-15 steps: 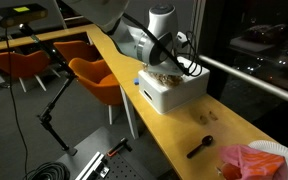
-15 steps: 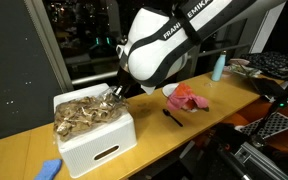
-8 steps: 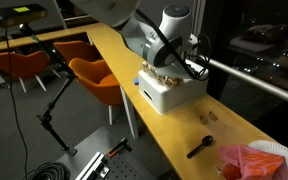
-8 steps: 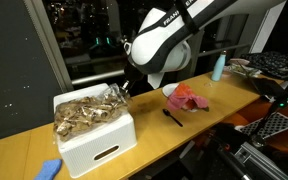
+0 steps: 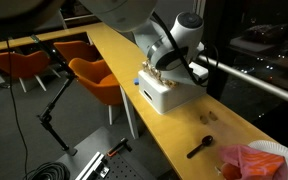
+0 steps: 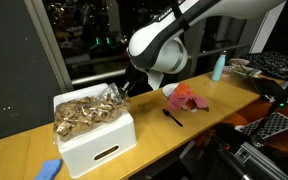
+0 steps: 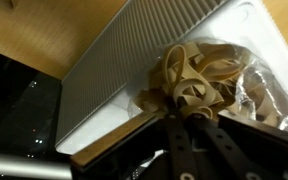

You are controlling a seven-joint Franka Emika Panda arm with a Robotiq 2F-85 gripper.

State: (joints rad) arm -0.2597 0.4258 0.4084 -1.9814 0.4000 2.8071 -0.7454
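Observation:
The bunch of loops is at the box's rim, so the robot's gripper should next move over the beige heap to the gripper's right in the wrist view and let go of the bunch.
A white ribbed box (image 6: 96, 143) stands on the wooden table (image 6: 24, 152), heaped with beige loops like wide rubber bands (image 6: 82, 112). In both exterior views my gripper (image 6: 125, 92) (image 5: 165, 71) is at one end of the box (image 5: 172, 94), just above the heap. The wrist view has the two dark fingers (image 7: 151, 140) close together, and the gripper (image 7: 180, 113) is shut on a bunch of the beige bands (image 7: 190, 72) right over the box's rim (image 7: 124, 62). The bunch is inside a clear plastic bag.
A black utensil (image 6: 172, 116) (image 5: 199, 147) lies on the table past the box, then a red cloth (image 6: 187, 97) (image 5: 246, 160) and a white plate (image 5: 275, 149). A blue sponge (image 6: 49, 168) sits near the box, a blue bottle (image 6: 218, 67) farther along. Orange chairs (image 5: 92, 76) stand beside the table.
The gripper has moved a little sideways and dipped slightly at the same end of the box, still shut on the bands.

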